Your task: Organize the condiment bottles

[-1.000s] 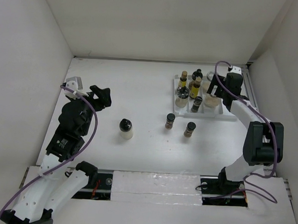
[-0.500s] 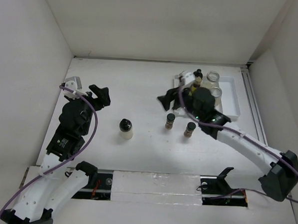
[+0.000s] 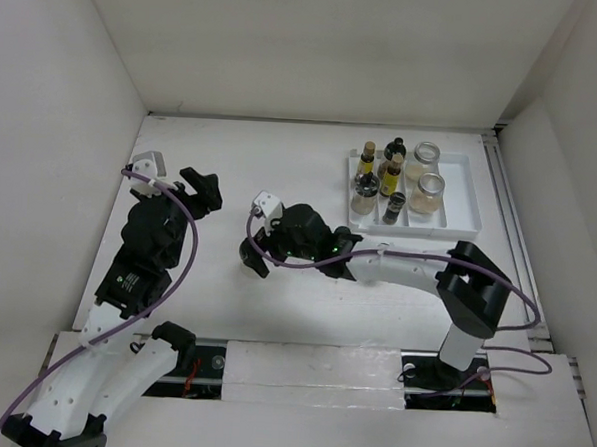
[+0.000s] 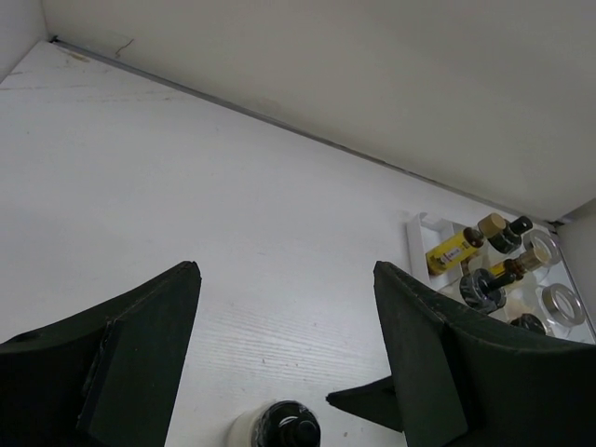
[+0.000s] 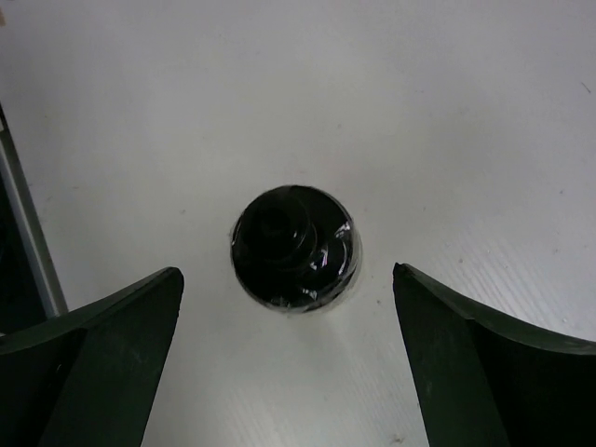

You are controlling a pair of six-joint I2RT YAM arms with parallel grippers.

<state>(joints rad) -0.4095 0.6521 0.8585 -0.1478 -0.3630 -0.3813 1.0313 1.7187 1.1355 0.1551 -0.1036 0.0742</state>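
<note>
The bottle's black cap (image 5: 294, 249) is still below my right gripper and between its open fingers, so my right gripper needs to come down around it next and close its fingers on the cap's sides.
A pale bottle with a black cap (image 5: 293, 247) stands on the table; it also shows at the bottom of the left wrist view (image 4: 279, 430). My right gripper (image 5: 287, 272) is open and hangs straight above it, one finger on each side, apart from it. In the top view the right gripper (image 3: 255, 253) covers most of that bottle. My left gripper (image 3: 200, 190) is open and empty, to the left of it. Several condiment bottles and jars stand in the white tray (image 3: 462, 197), among them a yellow-oil bottle (image 3: 389, 178) and a silver-lidded jar (image 3: 430, 190).
The right arm (image 3: 397, 261) stretches across the middle of the table and hides the spot where two brown spice jars stood. White walls close the back and both sides. The tray also shows in the left wrist view (image 4: 416, 244).
The right arm swung from the tray at the back right across to the left and now hovers over the black-capped bottle. The left arm has not moved.
</note>
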